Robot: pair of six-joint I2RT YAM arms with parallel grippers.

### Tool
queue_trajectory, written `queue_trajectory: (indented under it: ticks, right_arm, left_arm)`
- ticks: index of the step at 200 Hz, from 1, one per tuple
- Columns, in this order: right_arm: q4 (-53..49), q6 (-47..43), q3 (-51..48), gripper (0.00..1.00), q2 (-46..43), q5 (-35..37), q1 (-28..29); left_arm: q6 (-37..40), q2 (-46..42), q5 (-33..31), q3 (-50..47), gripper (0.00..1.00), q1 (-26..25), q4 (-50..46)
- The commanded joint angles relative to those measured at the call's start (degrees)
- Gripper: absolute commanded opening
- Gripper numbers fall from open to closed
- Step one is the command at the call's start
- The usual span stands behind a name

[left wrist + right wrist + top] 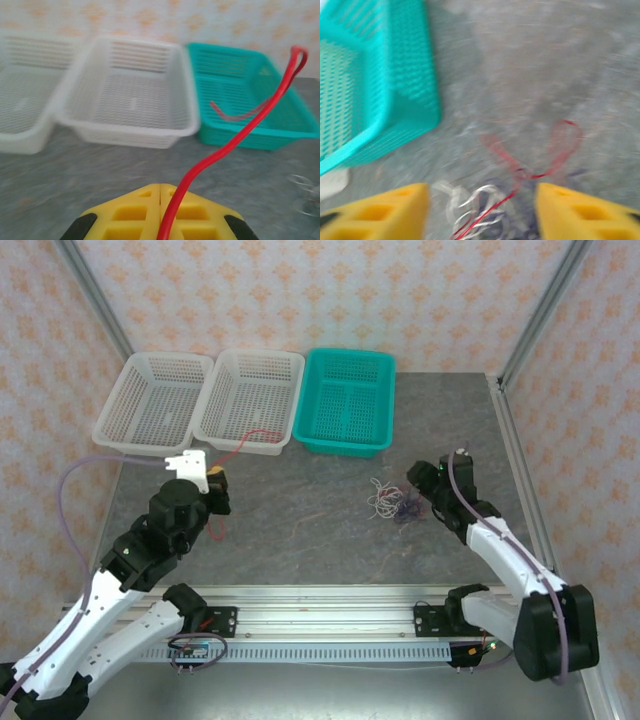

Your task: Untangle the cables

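My left gripper next goes outward past the white baskets to release the red cable over the teal basket, clear of the tangle.
My left gripper (216, 480) hovers in front of the white baskets, shut on a thin red cable (262, 433). In the left wrist view that red cable (235, 140) rises from between the closed yellow fingers (130, 212) of the left gripper (160, 186) and curves up to the right. The other cables (388, 502), a small tangle of white, red and purple wires, lie on the grey table right of centre. My right gripper (420, 490) stands open just right of them. The blurred right wrist view puts the tangle (485, 205) between the spread fingers of the right gripper (481, 192).
Two white baskets (130, 435) (240, 443) and a teal basket (340, 447) stand in a row at the back. The left wrist view faces both white baskets (130, 132) and the teal basket (260, 139). The teal basket's corner (415, 120) is close to the right gripper.
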Motion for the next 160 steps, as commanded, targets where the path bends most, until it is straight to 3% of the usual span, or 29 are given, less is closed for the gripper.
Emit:
queue_trajectory:
  ticks: [1, 22, 86, 129, 160]
  right_arm:
    - [-1.52, -5.76, 3.39, 0.82, -3.57, -3.08, 4.78]
    - [1.13, -2.51, 3.16, 0.82, -4.56, -7.07, 7.59]
    - [-6.32, 1.36, 4.28, 0.81, -6.91, -5.50, 10.95]
    - [-15.57, 2.90, 5.27, 0.81, -8.28, -2.50, 10.98]
    - [-17.52, 4.42, 4.57, 0.81, -9.19, -2.10, 10.99]
  left_arm:
    - [2.61, 5.69, 16.71, 3.41, 0.00, 0.37, 11.18]
    - [0.90, 16.65, 16.02, 10.70, 0.00, 0.31, 13.16]
    - [1.56, 53.62, 11.41, 35.92, 0.00, 0.48, 25.80]
    - [-4.47, 75.34, 9.86, 55.19, 0.00, 1.21, 22.18]
    - [-3.99, 84.56, 6.57, 63.70, 0.00, 1.35, 18.54]
